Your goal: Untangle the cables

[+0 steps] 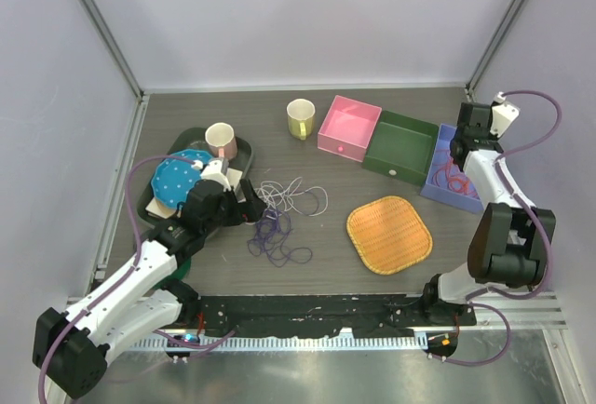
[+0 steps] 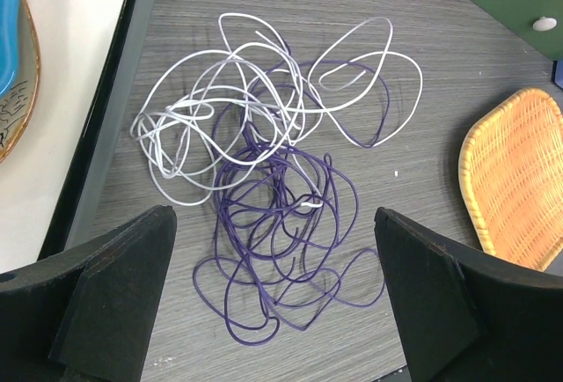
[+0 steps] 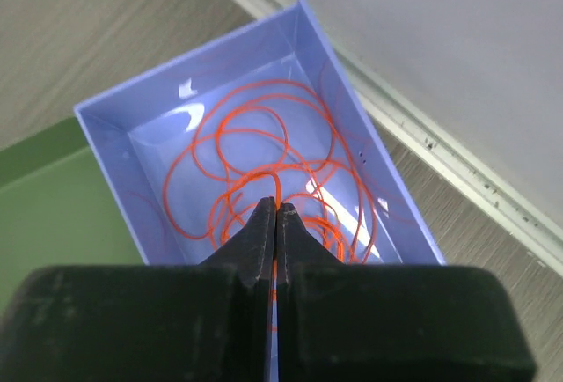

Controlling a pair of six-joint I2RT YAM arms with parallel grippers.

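Observation:
Next, my right gripper should open over the blue box, then let the piece of orange-red cable drop onto that cable's loops (image 1: 453, 180) (image 3: 276, 187).
A purple cable (image 2: 281, 250) and a white cable (image 2: 237, 91) lie tangled together on the table; they also show in the top view (image 1: 279, 222). My left gripper (image 2: 273, 312) is open just above the near side of the purple loops, touching nothing. An orange-red cable (image 3: 264, 153) lies looped in a blue box (image 3: 114, 127) at the far right (image 1: 453, 181). My right gripper (image 3: 277, 208) is shut on a strand of the orange-red cable above that box.
A woven orange mat (image 1: 389, 234) lies right of the tangle. A green box (image 1: 400, 146), a pink box (image 1: 348, 127) and a yellow cup (image 1: 300, 118) stand at the back. A dark tray (image 1: 186, 139) with plates and a cup is on the left.

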